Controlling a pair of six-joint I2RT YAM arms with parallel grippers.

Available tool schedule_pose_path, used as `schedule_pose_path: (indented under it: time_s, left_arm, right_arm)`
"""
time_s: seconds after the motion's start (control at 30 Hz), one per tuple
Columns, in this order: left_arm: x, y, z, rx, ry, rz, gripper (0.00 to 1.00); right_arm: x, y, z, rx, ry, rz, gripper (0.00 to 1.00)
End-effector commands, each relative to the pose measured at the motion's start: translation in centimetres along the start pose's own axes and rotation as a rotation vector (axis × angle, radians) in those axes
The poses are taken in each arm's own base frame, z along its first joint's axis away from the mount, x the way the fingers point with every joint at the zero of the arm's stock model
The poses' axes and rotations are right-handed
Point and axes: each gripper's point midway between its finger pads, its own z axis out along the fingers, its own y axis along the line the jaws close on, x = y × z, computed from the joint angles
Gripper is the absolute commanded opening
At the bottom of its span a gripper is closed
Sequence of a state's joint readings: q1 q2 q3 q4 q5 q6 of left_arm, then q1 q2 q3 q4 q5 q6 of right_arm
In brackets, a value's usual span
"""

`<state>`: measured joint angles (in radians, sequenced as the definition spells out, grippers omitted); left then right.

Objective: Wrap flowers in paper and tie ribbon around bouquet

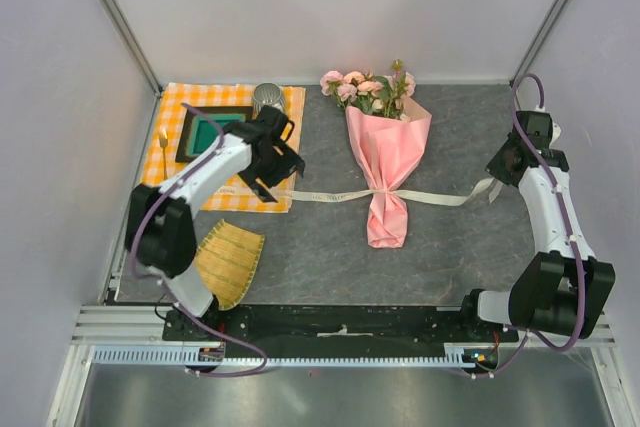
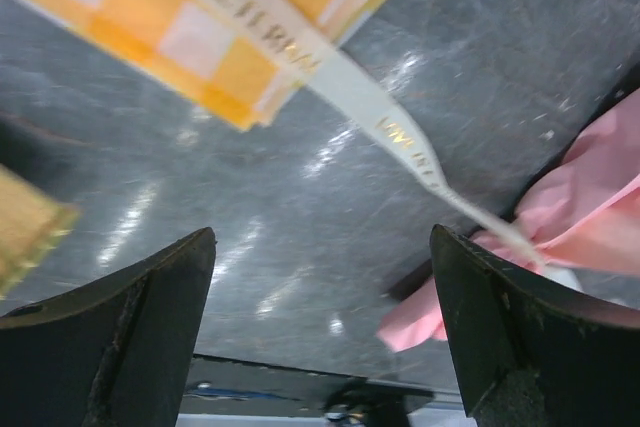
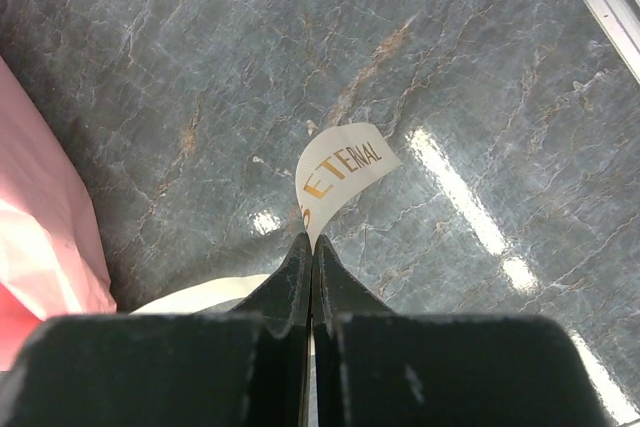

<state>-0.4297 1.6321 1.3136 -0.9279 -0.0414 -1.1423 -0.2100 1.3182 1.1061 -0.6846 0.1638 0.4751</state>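
Note:
Next, my left gripper eases down and toward the bouquet (image 1: 387, 152), onto the ribbon just past the cloth's corner (image 1: 302, 196), as my open fingers still hang above that ribbon.
The bouquet (image 1: 387, 152) lies in the middle of the table, pink flowers (image 1: 365, 87) at its far end and pink paper (image 1: 390, 137) wrapped as a cone. The cream ribbon (image 1: 330, 194) crosses the cone's narrow waist and runs out to both sides. My left gripper (image 1: 280, 175) hangs open over the ribbon's left end, nothing between its fingers (image 2: 160, 327); below them the ribbon (image 2: 400, 137) lies loose across the cloth corner. My right gripper (image 3: 312, 242) is shut on the ribbon's right end (image 3: 345, 172), at the right side of the table (image 1: 500, 172).
An orange-checked cloth (image 1: 225, 197) at the back left carries a green tray (image 1: 205, 135) and a metal can (image 1: 268, 97). A yellow-green bamboo mat (image 1: 230, 262) lies near the front left. Grey walls close in the table on three sides.

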Motion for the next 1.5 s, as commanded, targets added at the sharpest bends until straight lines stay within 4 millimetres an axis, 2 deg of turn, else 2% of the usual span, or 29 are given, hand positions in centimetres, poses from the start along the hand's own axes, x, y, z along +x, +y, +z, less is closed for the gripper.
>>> schedule_pose_path:
  time_s: [0.0, 0.03, 0.07, 0.1, 0.13, 0.2, 0.4, 0.5, 0.63, 0.77, 0.83, 0.97, 1.0, 1.13, 1.2, 1.23, 1.27, 1.37, 1.4, 1.47]
  left_arm:
    - [0.1, -4.9, 2.3, -0.079, 0.056, -0.174, 0.93]
    - [0.5, -4.3, 2.6, -0.153, 0.068, -0.171, 0.92]
    - [-0.1, -4.9, 4.0, -0.201, 0.035, -0.168, 0.91]
    - [-0.3, -4.9, 4.4, -0.235, 0.013, -0.202, 0.91]
    - [-0.1, -4.1, 4.8, -0.292, 0.014, -0.212, 0.91]
    - [-0.3, -4.0, 6.2, -0.341, -0.005, -0.243, 0.91]
    - [0.7, -1.8, 8.0, -0.483, -0.006, -0.315, 0.87]
    - [0.6, -1.3, 8.7, -0.495, -0.038, -0.351, 0.73]
    - [0.8, -1.7, 9.7, -0.463, -0.036, -0.393, 0.69]
    - [2.5, -1.2, 11.0, -0.431, 0.019, -0.461, 0.65]
    - [2.9, -1.0, 11.9, -0.402, 0.022, -0.488, 0.58]
    - [2.7, -1.1, 12.4, -0.395, 0.011, -0.501, 0.47]
    - [2.6, -1.2, 12.4, -0.392, 0.007, -0.504, 0.4]
    - [2.6, -1.5, 12.5, -0.363, -0.012, -0.483, 0.25]
    - [2.2, -1.9, 12.0, -0.333, -0.028, -0.464, 0.08]
    - [2.1, -1.8, 11.8, -0.323, -0.038, -0.431, 0.05]
    - [1.7, -2.5, 11.6, -0.285, -0.049, -0.407, 0.03]
    - [1.2, -4.4, 9.3, -0.18, -0.112, -0.257, 0.01]
    - [1.2, -5.0, 7.9, -0.135, -0.127, -0.215, 0.01]
    - [2.2, -6.5, 6.2, -0.049, -0.132, -0.077, 0.01]
  right_arm:
    - [-1.1, 1.6, -0.5, -0.06, -0.022, 0.001, 0.0]
    - [-1.0, 1.7, -0.4, -0.063, -0.018, -0.001, 0.0]
    - [-1.1, 1.7, -0.4, -0.063, -0.019, -0.004, 0.0]
    - [-1.1, 1.8, -0.4, -0.065, -0.02, -0.005, 0.0]
    - [-1.1, 1.9, -0.4, -0.071, -0.019, -0.007, 0.0]
    - [-1.0, 2.2, -0.5, -0.08, -0.018, -0.011, 0.0]
    - [-0.5, 3.0, -0.5, -0.108, -0.005, -0.026, 0.0]
    - [-0.3, 3.4, -0.6, -0.122, -0.002, -0.031, 0.0]
    - [0.0, 3.6, -0.4, -0.122, 0.004, -0.04, 0.0]
    - [0.1, 3.7, -0.3, -0.122, 0.007, -0.043, 0.0]
    - [0.1, 3.9, -0.3, -0.126, 0.008, -0.042, 0.0]
    - [-0.1, 3.9, -0.6, -0.124, -0.001, -0.043, 0.0]
    - [-0.2, 3.8, -0.6, -0.121, -0.006, -0.045, 0.0]
    - [-0.1, 3.5, -0.8, -0.111, -0.014, -0.044, 0.0]
    - [0.0, 3.3, -0.8, -0.104, -0.013, -0.042, 0.0]
    - [0.0, 3.3, -0.9, -0.106, -0.016, -0.037, 0.0]
    - [0.0, 3.3, -1.0, -0.107, -0.018, -0.035, 0.0]
    - [0.1, 3.5, -1.5, -0.126, -0.016, -0.045, 0.0]
    - [0.1, 3.4, -1.7, -0.126, -0.016, -0.048, 0.0]
    - [0.3, 3.5, -2.4, -0.154, -0.021, -0.07, 0.0]
